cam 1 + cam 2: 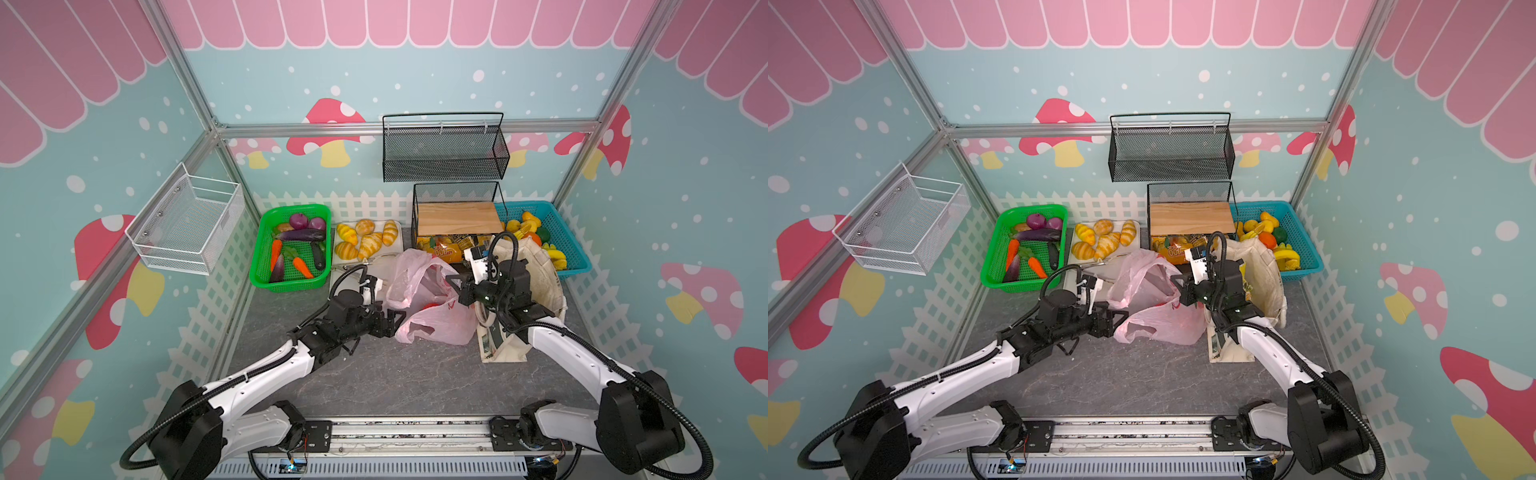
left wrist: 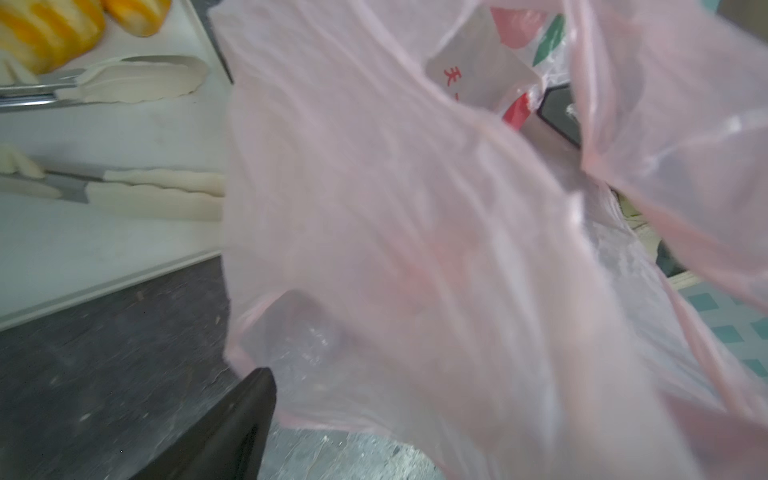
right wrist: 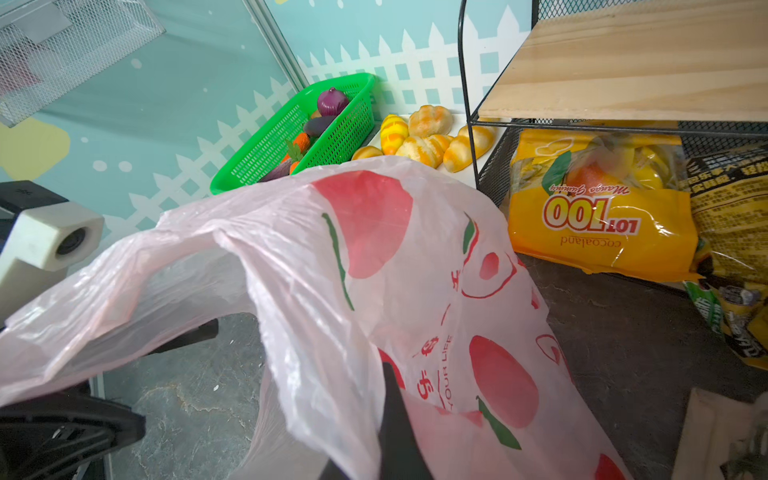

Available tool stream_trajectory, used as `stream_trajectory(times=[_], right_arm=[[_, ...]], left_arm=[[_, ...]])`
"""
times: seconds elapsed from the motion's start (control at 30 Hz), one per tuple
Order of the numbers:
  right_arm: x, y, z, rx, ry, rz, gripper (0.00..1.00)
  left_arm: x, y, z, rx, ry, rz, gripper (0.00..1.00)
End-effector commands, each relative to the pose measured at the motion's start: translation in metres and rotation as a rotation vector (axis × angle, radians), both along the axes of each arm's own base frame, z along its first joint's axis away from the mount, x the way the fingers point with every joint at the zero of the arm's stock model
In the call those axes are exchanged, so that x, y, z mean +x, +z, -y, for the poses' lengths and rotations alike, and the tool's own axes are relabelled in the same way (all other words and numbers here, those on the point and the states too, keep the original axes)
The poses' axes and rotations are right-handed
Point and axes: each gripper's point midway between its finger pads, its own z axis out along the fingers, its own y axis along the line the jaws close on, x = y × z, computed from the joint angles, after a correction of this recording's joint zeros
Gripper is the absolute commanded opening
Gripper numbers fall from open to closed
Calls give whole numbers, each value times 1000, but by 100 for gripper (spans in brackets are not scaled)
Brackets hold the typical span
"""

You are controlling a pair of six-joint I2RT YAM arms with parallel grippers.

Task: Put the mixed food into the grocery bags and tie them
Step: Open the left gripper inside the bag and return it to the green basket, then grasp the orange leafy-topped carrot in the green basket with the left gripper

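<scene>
I need to swing my left gripper from the pink bag over the green basket and lower it onto the near orange carrot, which lies uncovered outward of the gripper.
The pink plastic grocery bag with red fruit prints lies crumpled mid-table, its mouth lifted. My right gripper is shut on a fold of its upper edge; in the right wrist view one dark finger pinches the film. My left gripper stands open at the bag's left edge, one finger showing beside the film. The cream canvas tote stands behind my right arm. Carrots and an eggplant lie in the green basket. Snack packets sit under the shelf.
Along the back stand a green basket, a white tray of bread rolls with tongs, a black wire shelf with a wooden board, and a blue basket of yellow fruit. Wire baskets hang on the walls.
</scene>
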Motion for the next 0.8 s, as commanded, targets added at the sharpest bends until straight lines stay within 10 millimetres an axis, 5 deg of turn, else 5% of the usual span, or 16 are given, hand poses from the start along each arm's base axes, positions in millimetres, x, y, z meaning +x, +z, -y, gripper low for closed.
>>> stream_trajectory(times=[0.0, 0.13, 0.2, 0.33, 0.53, 0.77], right_arm=[[4, -5, 6, -22, -23, 5, 0], [3, -5, 5, -18, -18, 13, 0], [3, -4, 4, -9, -11, 19, 0], [0, -4, 0, 8, 12, 16, 0], [-3, -2, 3, -2, 8, 35, 0], [-4, -5, 2, -4, 19, 34, 0]], left_arm=[[-1, 6, -26, 20, 53, -18, 88], [39, 27, -88, 57, 350, -2, 88], [70, 36, -132, 62, 557, 7, 88], [129, 42, -185, 84, 751, 29, 87], [196, 8, -254, 339, 899, -129, 87], [231, -60, -298, 398, 926, -363, 80]])
